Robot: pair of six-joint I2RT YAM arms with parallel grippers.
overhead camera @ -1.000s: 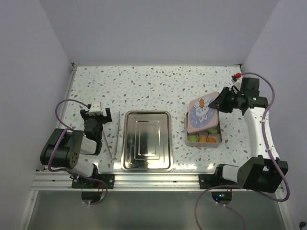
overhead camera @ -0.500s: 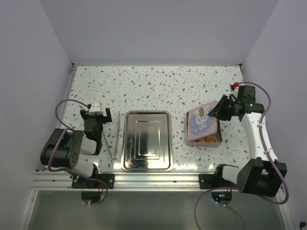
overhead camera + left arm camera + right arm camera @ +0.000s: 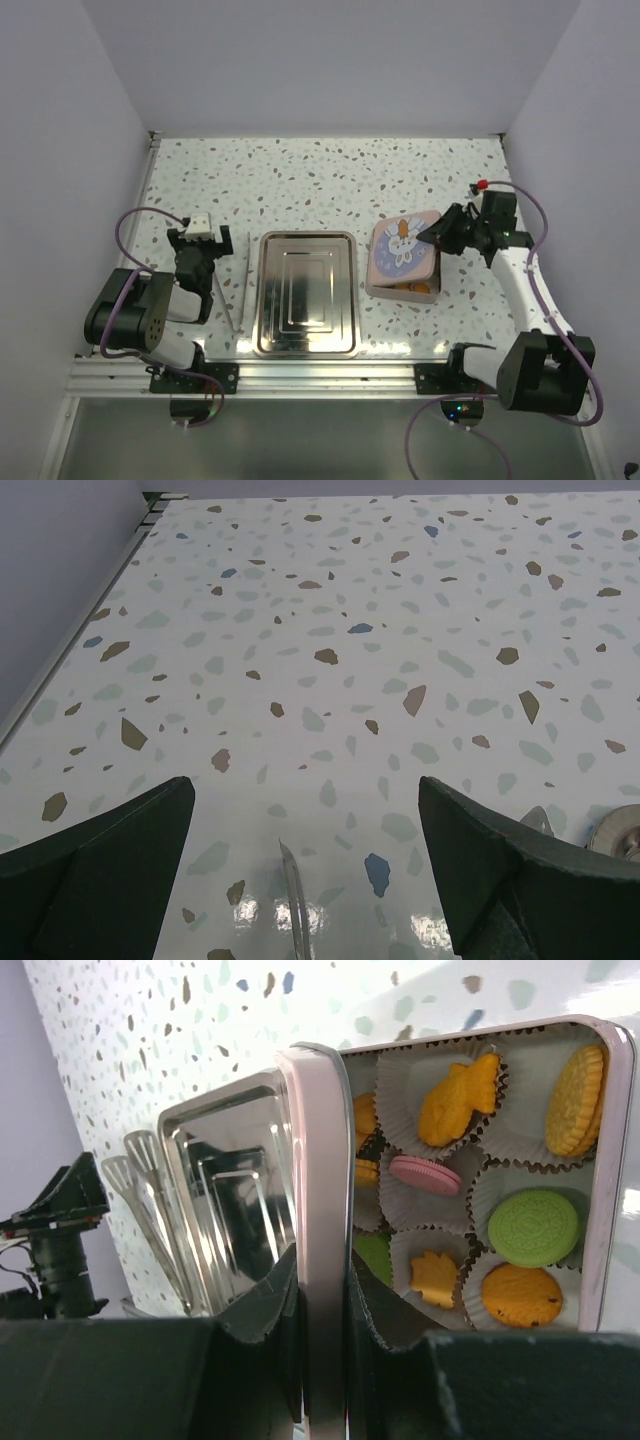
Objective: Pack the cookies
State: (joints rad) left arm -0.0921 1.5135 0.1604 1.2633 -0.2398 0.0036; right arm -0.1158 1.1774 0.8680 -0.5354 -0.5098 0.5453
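Note:
My right gripper lowers the lid down and to the left in the top view next and releases it, since the open tin lies that way, cookies uncovered.
The cookies (image 3: pixel 533 1228) lie in white paper liners inside a square pink tin (image 3: pixel 612 1160): orange ones, green ones and one pink one (image 3: pixel 424 1173). My right gripper (image 3: pixel 325 1280) is shut on the edge of the tin's lid (image 3: pixel 320 1210). In the top view the lid (image 3: pixel 403 248), printed with a cartoon face, hangs tilted over the tin in the right gripper (image 3: pixel 438 235). Only two orange cookies (image 3: pixel 420 287) show under its near edge. My left gripper (image 3: pixel 200 236) stands open far to the left, nothing between its fingers.
A bare steel tray (image 3: pixel 305 237) lies left of the tin, also in the right wrist view (image 3: pixel 220 1180). Metal tongs (image 3: pixel 230 295) lie between the tray and the left arm; their tip (image 3: pixel 292 890) shows below the open left gripper (image 3: pixel 305 820). Walls enclose the table.
The right gripper has swung the lid left and down, from tilted over the tin to lower over it. It now hides nearly all the cookies from above. Left arm unmoved.

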